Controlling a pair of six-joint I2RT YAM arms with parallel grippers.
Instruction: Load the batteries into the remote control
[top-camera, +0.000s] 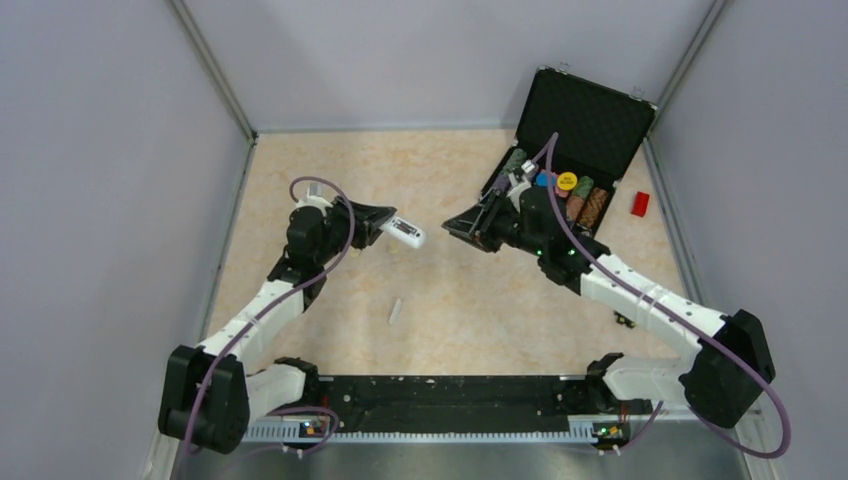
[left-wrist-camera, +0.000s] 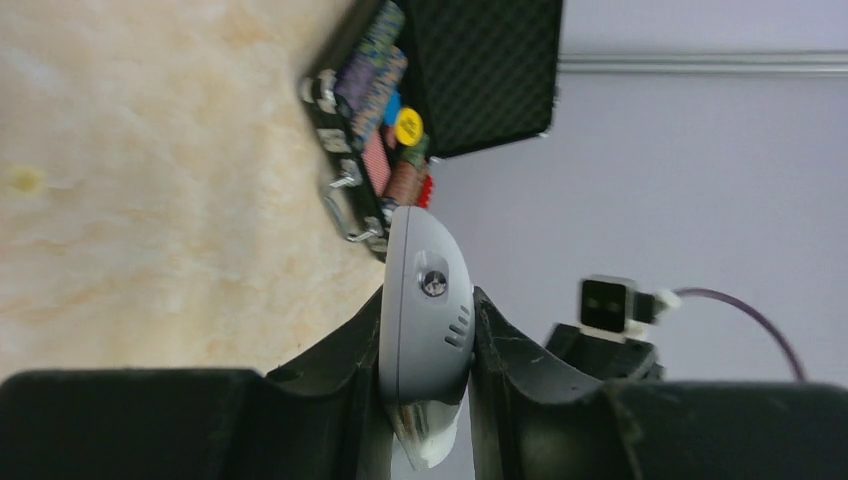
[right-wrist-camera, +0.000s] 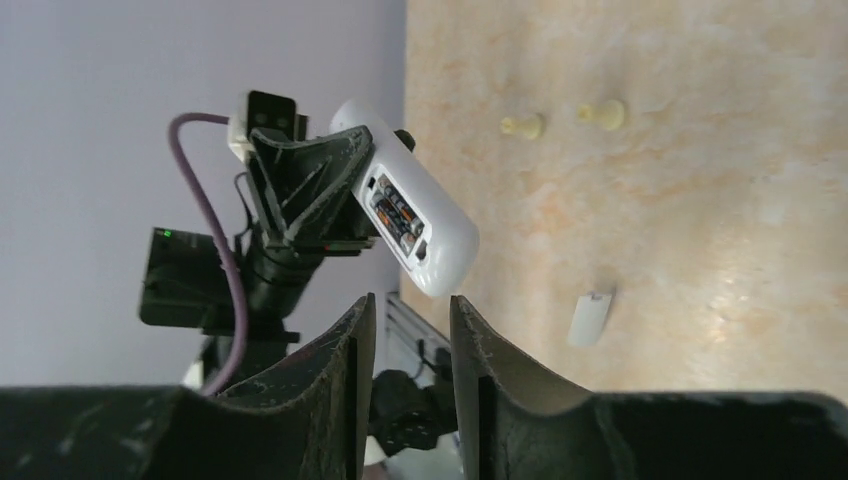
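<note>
My right gripper moves down and back next, tilting toward the table, onto the white cover piece's far end.
My left gripper is shut on the white remote control and holds it in the air above the table, its free end pointing right. In the left wrist view the remote is clamped between both fingers. In the right wrist view the remote shows its open back compartment, with the dark batteries lying inside. My right gripper hangs just right of the remote's free end. Its jaws stand apart with nothing between them.
The loose white cover piece lies on the table between the arms, and it also shows in the right wrist view. Two cream pegs lie further off. An open black case of chips stands at the back right, a red block beside it.
</note>
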